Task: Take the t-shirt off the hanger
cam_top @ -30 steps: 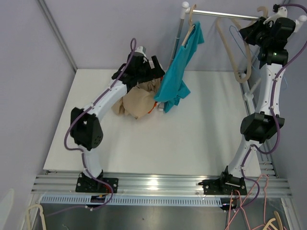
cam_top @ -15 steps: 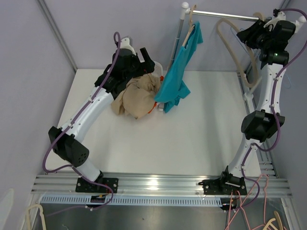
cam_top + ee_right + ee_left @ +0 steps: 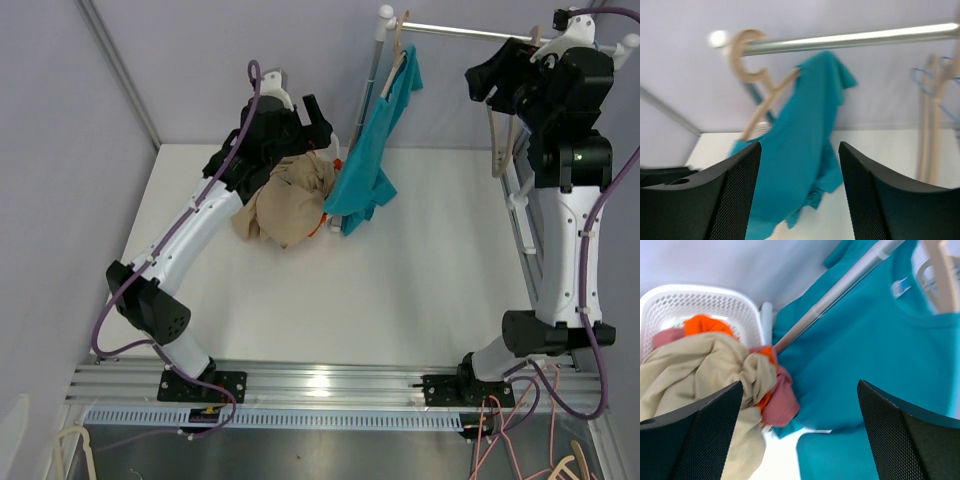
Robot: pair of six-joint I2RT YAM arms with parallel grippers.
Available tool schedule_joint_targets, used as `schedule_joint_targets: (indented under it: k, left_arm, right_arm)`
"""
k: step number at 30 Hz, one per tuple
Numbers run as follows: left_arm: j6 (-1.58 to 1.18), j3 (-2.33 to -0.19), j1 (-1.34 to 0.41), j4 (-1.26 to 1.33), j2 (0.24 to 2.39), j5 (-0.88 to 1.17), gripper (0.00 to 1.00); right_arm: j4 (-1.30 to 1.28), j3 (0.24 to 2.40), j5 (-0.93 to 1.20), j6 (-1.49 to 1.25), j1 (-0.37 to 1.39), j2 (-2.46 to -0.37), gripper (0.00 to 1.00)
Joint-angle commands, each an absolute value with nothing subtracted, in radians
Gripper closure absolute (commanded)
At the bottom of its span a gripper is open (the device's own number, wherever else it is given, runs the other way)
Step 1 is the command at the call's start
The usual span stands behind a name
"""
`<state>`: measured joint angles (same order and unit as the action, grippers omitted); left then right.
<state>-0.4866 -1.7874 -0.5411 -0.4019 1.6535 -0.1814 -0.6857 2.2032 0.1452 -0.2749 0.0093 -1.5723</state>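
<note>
The right gripper needs to move outward and down next and straddle the hanger's neck point(image 3: 398, 50), because that neck has no cloth on it and is to the gripper's left in the top view.
A teal t-shirt point(image 3: 372, 150) hangs on a beige hanger point(image 3: 397, 48) at the left end of the metal rail point(image 3: 470, 33). Its lower part drapes toward the table. My left gripper point(image 3: 318, 112) is open just left of the shirt, above a clothes pile. In the left wrist view the t-shirt point(image 3: 880, 350) fills the space ahead of the open left gripper point(image 3: 800, 385), and the hanger point(image 3: 940, 270) shows at the collar. My right gripper point(image 3: 480, 82) is open near the rail's right part, facing the t-shirt point(image 3: 800, 150) and hanger point(image 3: 757, 75) from a distance. Nothing lies between its fingers.
A white basket point(image 3: 705, 305) holds orange, pink and beige clothes point(image 3: 290, 200) spilling onto the table beside the rack pole point(image 3: 840, 290). Empty hangers point(image 3: 497, 135) hang at the rail's right end, next to the right arm.
The right gripper has opened and swung left, away from the empty hangers, toward the t-shirt. The left arm has lifted off the clothes pile and reached toward the shirt.
</note>
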Motion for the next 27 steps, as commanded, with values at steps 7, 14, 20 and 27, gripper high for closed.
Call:
schedule_joint_targets:
  k: [7, 14, 20, 27]
  left_arm:
    - [-0.437, -2.016, -0.586, -0.400, 1.828, -0.112, 0.01]
    - [-0.439, -2.077, -0.588, -0.416, 1.861, -0.063, 0.01]
    - [-0.431, -2.203, -0.586, -0.465, 1.930, -0.040, 0.00]
    - [-0.433, -2.217, -0.592, -0.445, 1.937, -0.014, 0.00]
  right_arm:
    - [-0.721, 2.383, 0.132, -0.305, 0.178, -1.755, 0.34]
    - [-0.637, 2.499, 0.140, -0.299, 0.206, -1.943, 0.35]
    - [-0.571, 2.503, 0.117, -0.285, 0.221, -1.983, 0.37]
    - [-0.535, 2.502, 0.110, -0.273, 0.229, -1.994, 0.37]
